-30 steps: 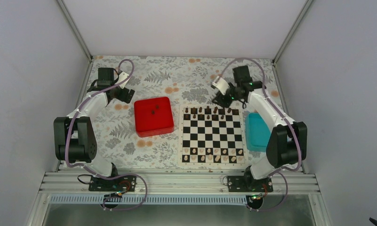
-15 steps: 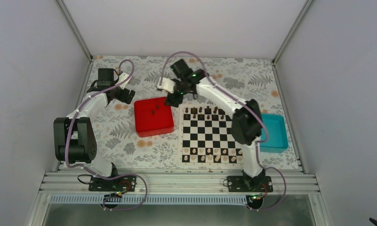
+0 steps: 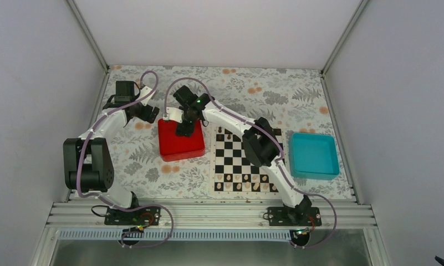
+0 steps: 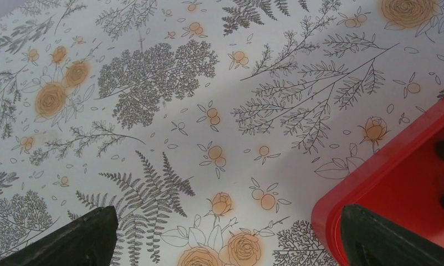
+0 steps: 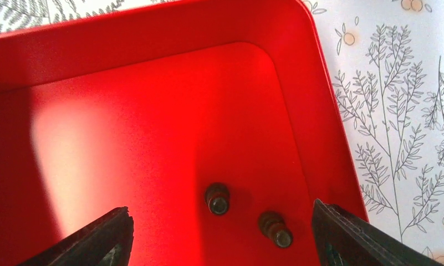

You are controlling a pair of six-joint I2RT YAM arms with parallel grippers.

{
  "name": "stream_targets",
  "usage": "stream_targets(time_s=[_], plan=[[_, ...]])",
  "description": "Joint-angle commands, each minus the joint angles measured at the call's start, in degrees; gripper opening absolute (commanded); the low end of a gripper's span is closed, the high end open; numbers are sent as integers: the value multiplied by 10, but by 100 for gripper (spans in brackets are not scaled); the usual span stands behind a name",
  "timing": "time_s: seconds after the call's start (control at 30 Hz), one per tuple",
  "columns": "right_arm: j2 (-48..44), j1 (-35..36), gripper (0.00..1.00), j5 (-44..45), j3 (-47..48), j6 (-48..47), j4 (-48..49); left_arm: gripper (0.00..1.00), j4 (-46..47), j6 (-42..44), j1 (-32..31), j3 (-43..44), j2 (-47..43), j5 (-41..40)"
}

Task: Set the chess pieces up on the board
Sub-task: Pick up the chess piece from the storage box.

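The right gripper lowers into the red tray [image 3: 175, 149] next and narrows its fingers around the dark piece near the middle.
The red tray [image 5: 153, 83] holds two small dark chess pieces, one standing near the middle [image 5: 217, 198] and one to its right [image 5: 275, 228]. My right gripper [image 5: 222, 244] hovers over them, open and empty, one finger on each side. In the top view the right gripper [image 3: 183, 131] is over the red tray [image 3: 175, 149]. The board [image 3: 237, 160] has dark pieces [image 3: 220, 132] on its far row, partly hidden by the right arm. My left gripper [image 4: 225, 238] is open and empty above the tablecloth, beside the tray's corner [image 4: 386, 183].
Pale tan pieces [image 3: 247, 178] stand on the board's two near rows. A teal tray [image 3: 314, 155] lies right of the board. The right arm [image 3: 230, 119] stretches across the board's right part. The left gripper [image 3: 149, 114] is left of the red tray.
My right arm has swung left from the board's far right corner to above the red tray, uncovering the teal tray. The left arm has not moved.
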Motion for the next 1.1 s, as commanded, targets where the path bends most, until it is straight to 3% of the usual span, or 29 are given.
stream_targets(time_s=[0.0, 0.53, 0.67, 0.87, 1.07], plan=[[17, -3, 83, 12, 22, 5, 9, 99, 7, 7, 5, -6, -11, 9], [56, -1, 77, -7, 27, 12, 10, 99, 8, 8, 8, -8, -11, 12], [62, 0, 71, -6, 27, 12, 8, 99, 8, 9, 9, -8, -11, 13], [68, 1, 48, -24, 34, 12, 6, 99, 8, 11, 9, -8, -11, 15], [78, 7, 36, -25, 39, 9, -4, 98, 5, 13, 10, -8, -11, 18]])
